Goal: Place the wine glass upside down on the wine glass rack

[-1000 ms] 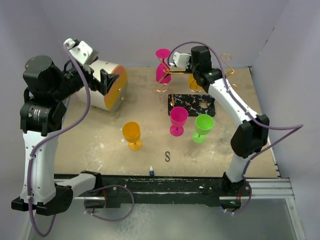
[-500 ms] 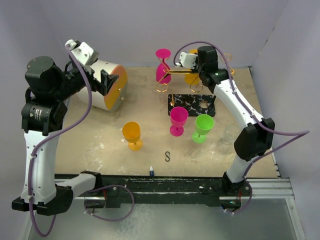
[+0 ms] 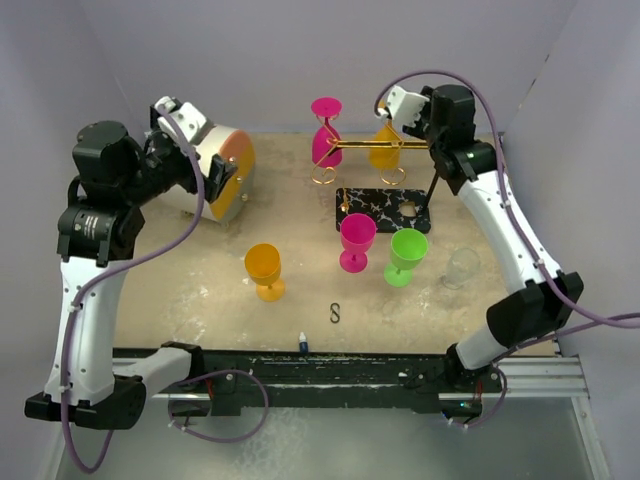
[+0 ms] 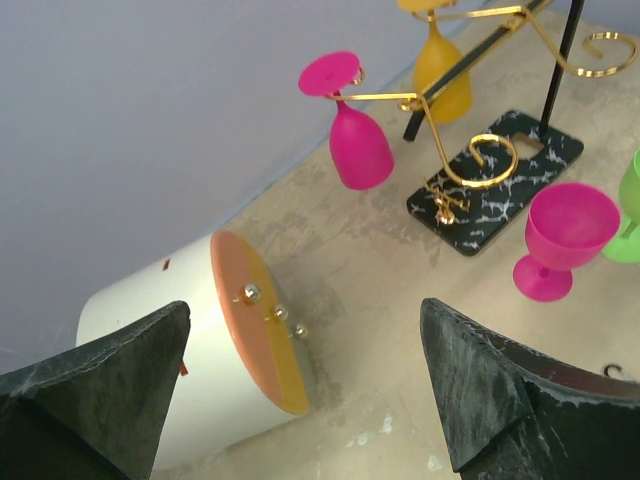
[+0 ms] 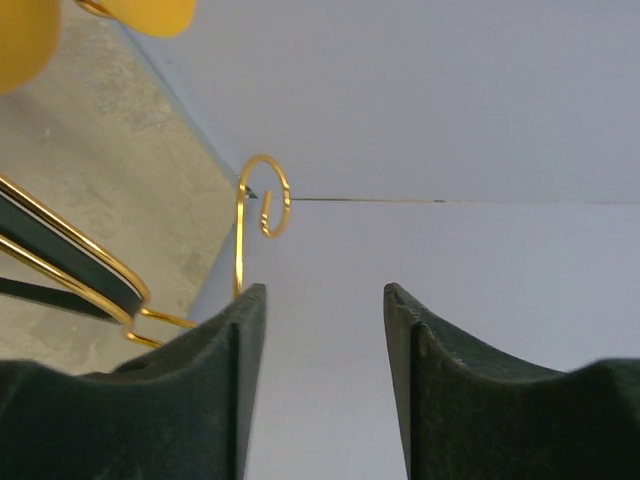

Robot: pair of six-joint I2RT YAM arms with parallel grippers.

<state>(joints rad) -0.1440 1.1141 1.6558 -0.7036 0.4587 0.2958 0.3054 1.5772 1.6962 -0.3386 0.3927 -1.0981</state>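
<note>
The left gripper goes down, back and to the right in the top view onto the upright orange glass's far rim next, because the glass's opening faces up.
The wine glass rack (image 3: 362, 146) is a gold wire frame on a black marbled base (image 3: 385, 210). An orange wine glass (image 3: 388, 150) hangs upside down from it, beside a pink one (image 3: 324, 140). My right gripper (image 3: 428, 125) is up behind the rack's right end, apart from the orange glass. In the right wrist view its jaws (image 5: 322, 290) stand open and empty, facing the wall and a gold curl (image 5: 265, 195). My left gripper (image 4: 305, 305) is wide open with nothing in it, above a white cylinder (image 4: 150, 350). The left wrist view also shows both hung glasses (image 4: 358, 150) and the base (image 4: 495, 180).
Upright on the table stand an orange glass (image 3: 263, 268), a pink glass (image 3: 357, 240), a green glass (image 3: 407, 252) and a clear glass (image 3: 462, 265). The white cylinder with an orange end (image 3: 215, 172) lies at back left. A small S-hook (image 3: 336, 313) lies near the front.
My right gripper has opened, let go of the orange glass on the rack and drawn away up and to the right. The left arm has shifted slightly right.
</note>
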